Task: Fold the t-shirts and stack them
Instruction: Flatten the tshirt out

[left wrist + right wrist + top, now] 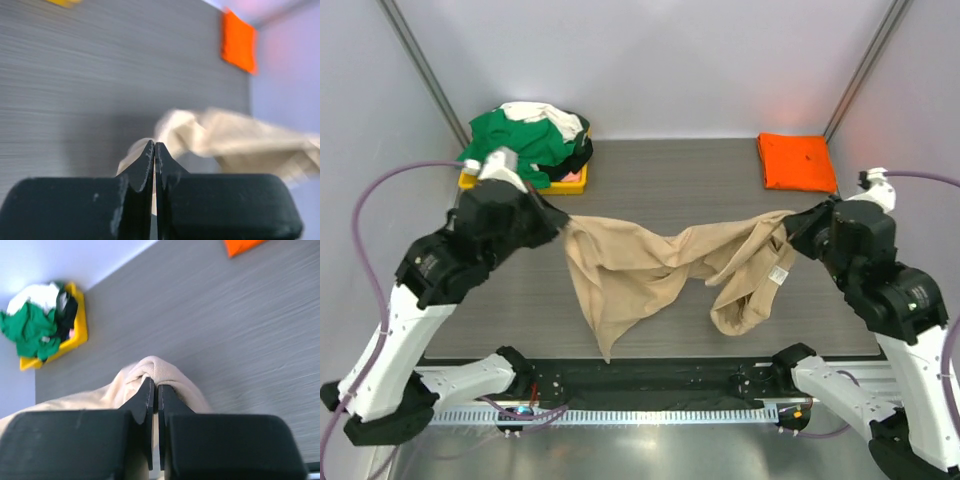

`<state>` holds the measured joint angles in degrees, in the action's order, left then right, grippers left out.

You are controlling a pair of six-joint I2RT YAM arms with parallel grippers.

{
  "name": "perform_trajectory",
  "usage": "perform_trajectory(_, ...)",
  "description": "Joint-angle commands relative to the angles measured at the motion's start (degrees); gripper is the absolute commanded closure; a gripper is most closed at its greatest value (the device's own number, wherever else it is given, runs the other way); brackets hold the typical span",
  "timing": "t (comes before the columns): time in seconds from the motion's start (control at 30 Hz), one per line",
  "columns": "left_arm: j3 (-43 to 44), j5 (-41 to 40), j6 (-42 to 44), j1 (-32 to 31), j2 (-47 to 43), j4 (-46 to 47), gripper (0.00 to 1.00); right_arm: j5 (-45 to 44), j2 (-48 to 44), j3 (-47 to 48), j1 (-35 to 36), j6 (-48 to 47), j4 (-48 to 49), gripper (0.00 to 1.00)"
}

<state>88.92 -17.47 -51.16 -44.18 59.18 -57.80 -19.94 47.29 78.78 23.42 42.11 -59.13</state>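
Note:
To get down toward the table, my right gripper should first draw away from my left gripper, since the shirt hangs rumpled between them.
The tan-beige t-shirt [650, 270] hangs stretched and rumpled between my two grippers over the middle of the table. My left gripper [560, 217] is shut on its left end, seen as blurred cloth [220, 135] in the left wrist view past the closed gripper [155, 145]. My right gripper [792, 222] is shut on its right end; the ribbed hem [160, 371] bulges over the closed gripper [154, 382]. A folded bright orange t-shirt [797, 161] lies at the back right, also in the left wrist view [239, 41]. Green, white and black shirts [530, 135] are piled at the back left.
The shirt pile sits on a shallow yellow tray [575, 183], also in the right wrist view [77, 330]. Grey walls with metal posts close the back and sides. The grey wood-grain tabletop [660, 180] lies under the shirt. A rail with cables runs along the near edge.

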Motion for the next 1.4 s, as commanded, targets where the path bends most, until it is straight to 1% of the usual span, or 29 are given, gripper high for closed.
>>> perform_trajectory(0.0, 2.13, 5.5, 9.91, 11.72, 1.46, -9.96, 1.0, -12.12, 3.68, 5.32, 0.14, -3.52, -6.78, 0.99)
perform_trajectory(0.03, 1.0, 10.31, 10.98, 19.06, 2.34, -10.22, 1.0, -15.53, 5.69, 5.5, 0.22, -3.52, -6.78, 0.99)
perform_trajectory(0.1, -2.77, 16.3, 13.78, 26.22, 2.96, -8.83, 1.0, -18.19, 8.16, 4.28, -1.09, -3.17, -6.17, 0.99)
perform_trajectory(0.13, -8.36, 19.64, 14.59, 33.56, 2.96, -7.95, 1.0, -17.94, 10.35, 1.75, -2.75, -3.0, -5.73, 0.99)
perform_trajectory(0.17, -11.64, 26.98, 15.29, 38.25, 2.96, -4.98, 1.0, -15.5, 10.98, -0.45, -5.11, -3.61, -4.69, 0.99)
perform_trajectory(0.2, -14.8, 30.62, 16.08, 42.21, 3.22, -3.39, 1.0, -11.39, 11.42, -3.17, -13.93, -4.92, -0.15, 0.99)
perform_trajectory(0.23, -18.4, 35.01, 17.13, 46.34, 3.83, -2.15, 1.0, -6.39, 11.86, -10.33, -18.63, -6.32, 3.11, 0.99)
perform_trajectory(0.27, -23.83, 39.84, 17.49, 52.21, 5.93, 0.3, 1.0, 5.5, 13.52, -13.97, -24.15, -8.6, 8.72, 0.98)
perform_trajectory(0.3, -26.76, 42.24, 17.84, 53.92, 7.08, 1.71, 0.97, 9.45, 15.45, -19.14, -30.91, -9.4, 10.25, 0.74)
perform_trajectory(0.33, -28.79, 44.17, 18.8, 54.98, 8.22, 3.21, 0.88, 12.7, 17.21, -21.02, -32.63, -10.02, 11.75, 0.57)
perform_trajectory(0.37, -32.03, 46.28, 19.07, 55.34, 10.32, 5.74, 0.61, 14.65, 20.1, -22.34, -33.43, -11.33, 14.11, 0.38)
perform_trajectory(0.4, -33.02, 46.82, 19.51, 55.35, 10.95, 6.47, 0.5, 14.5, 21.08, -23.58, -33.7, -11.69, 14.74, 0.15)
perform_trajectory(0.43, -33.55, 47.0, 20.73, 55.35, 11.39, 6.99, 0.42, 14.67, 21.44, -23.67, -33.62, -12.22, 15.18, 0.1)
perform_trajectory(0.47, -33.99, 46.66, 21.18, 55.35, 11.4, 7.09, 0.31, 15.63, 20.83, -23.94, -33.62, -12.57, 15.88, 0.07)
perform_trajectory(0.5, -33.73, 44.65, 21.71, 55.26, 10.79, 6.91, 0.27, 16.33, 20.13, -24.2, -33.62, -12.66, 16.07, 0.06)
perform_trajectory(0.57, -33.29, 42.97, 23.11, 55.26, 9.65, 6.3, 0.24, 17.91, 17.85, -24.64, -33.53, -12.75, 15.98, 0.06)
perform_trajectory(0.67, -33.73, 40.68, 23.21, 55.35, 6.49, 6.99, 0.24, 19.15, 12.23, -27.53, -32.65, -12.05, 15.28, 0.06)
perform_trajectory(0.73, -35.13, 40.68, 22.6, 55.17, 3.95, 7.44, 0.25, 21.51, 8.27, -32.01, -32.04, -9.87, 15.01, 0.07)
perform_trajectory(0.8, -36.1, 41.03, 20.85, 54.3, 1.92, 8.58, 0.28, 21.44, 6.6, -33.86, -27.57, -7.67, 14.31, 0.12)
perform_trajectory(0.83, -37.06, 40.33, 19.88, 52.29, 0.69, 9.02, 0.29, 23.61, 5.55, -34.74, -26.77, -3.91, 14.05, 0.13)
perform_trajectory(0.9, -38.03, 38.58, 16.46, 48.25, -2.13, 10.34, 0.3, 26.18, 4.48, -38.07, -23.97, -0.2, 15.79, 0.16)
perform_trajectory(0.93, -39.17, 37.35, 15.22, 42.75, -2.75, 10.86, 0.3, 26.01, 3.61, -39.05, -23.43, 3.12, 16.33, 0.16)
perform_trajectory(1.0, -40.67, 33.66, 12.41, 37.79, -3.02, 13.06, 0.3, 26.45, 3.77, -40.37, -18.17, 5.69, 18.87, 0.16)
perform_trajectory(1.07, -43.73, 33.47, 8.89, 32.44, -0.92, 17.08, 0.32, 23.92, 5.08, -39.94, -15.26, 7.8, 20.02, 0.16)
perform_trajectory(1.13, -45.5, 33.38, 6.43, 29.61, 1.1, 20.08, 0.34, 21.89, 5.97, -39.06, -12.62, 8.08, 20.2, 0.13)
perform_trajectory(1.23, -47.96, 31.54, 5.11, 28.02, 3.49, 21.76, 0.37, 21.35, 6.5, -39.49, -12.17, 8.16, 20.02, 0.12)
perform_trajectory(1.37, -50.6, 29.52, 4.4, 27.75, 4.19, 24.13, 0.37, 20.21, 2.91, -42.57, -12.08, 9.92, 19.85, 0.12)
